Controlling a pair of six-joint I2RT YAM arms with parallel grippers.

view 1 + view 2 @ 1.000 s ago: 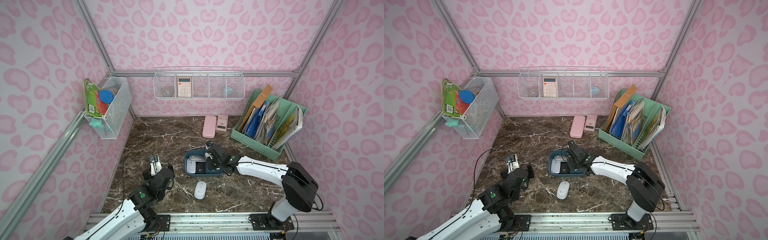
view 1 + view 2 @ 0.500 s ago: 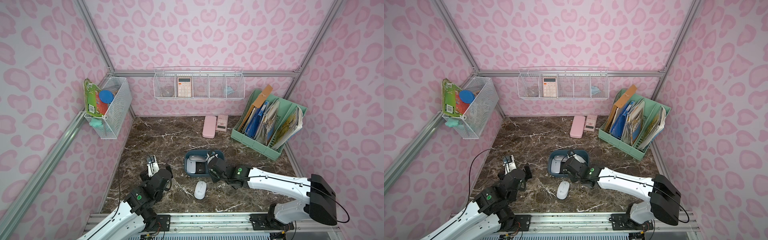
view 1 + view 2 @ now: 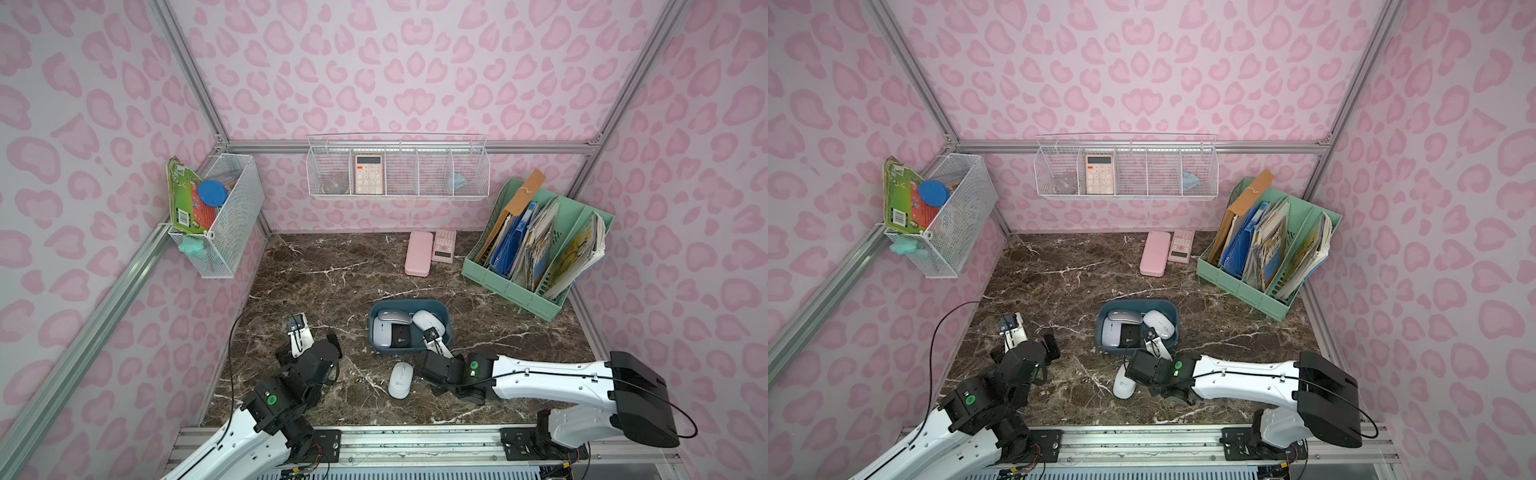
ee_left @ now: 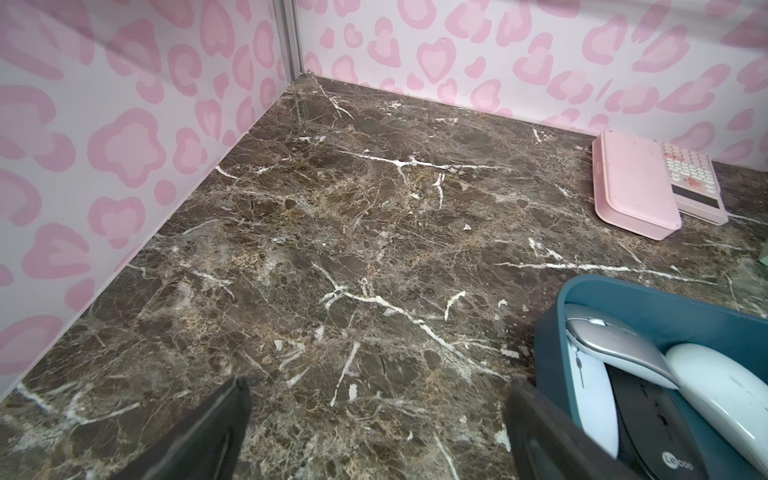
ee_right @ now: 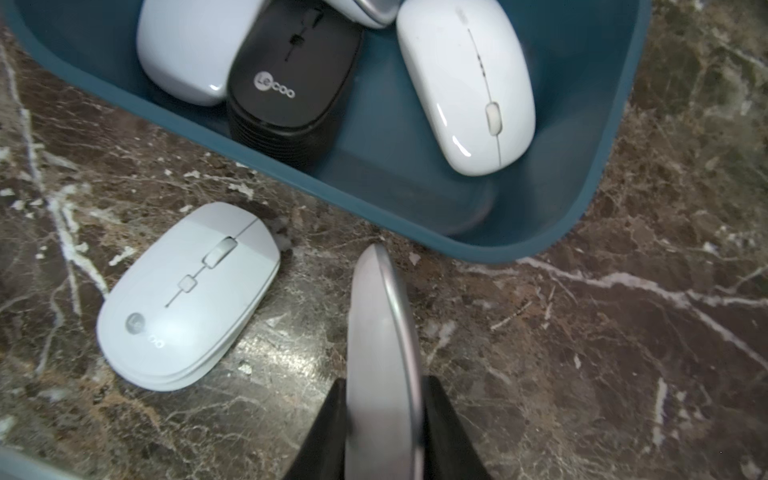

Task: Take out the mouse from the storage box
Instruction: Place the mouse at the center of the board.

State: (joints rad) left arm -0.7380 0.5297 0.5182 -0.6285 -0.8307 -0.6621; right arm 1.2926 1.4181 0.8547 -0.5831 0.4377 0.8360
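I should next move my right gripper down to the bare marble (image 5: 313, 324) beside the pale white mouse and release the silver-grey mouse (image 5: 382, 324) there, since it is already clear of the side of the box.
The storage box (image 3: 409, 304), a dark blue-teal tub, stands mid-table and holds several mice, among them a white one (image 5: 465, 83) and a black one (image 5: 291, 79). My right gripper (image 5: 384, 386) is shut on a thin silver-grey mouse (image 5: 382, 324), held on edge just outside the box's near wall (image 5: 374, 208). In both top views the arm's wrist hides that grip. A pale white mouse (image 3: 400, 380) lies flat on the marble beside it, in front of the box. My left gripper (image 4: 380, 386) hangs open over bare marble, left of the box (image 4: 548, 345).
A pink case (image 3: 419, 259) and a pink calculator (image 3: 444, 246) lie by the back wall. A mint-green file rack (image 3: 536, 249) full of folders fills the back right corner. White wire baskets hang on the back wall (image 3: 397, 172) and the left wall (image 3: 220, 212).
My right gripper has drawn back out of the storage box toward the table's front, carrying the silver-grey mouse. My left arm has pulled back slightly, still open.
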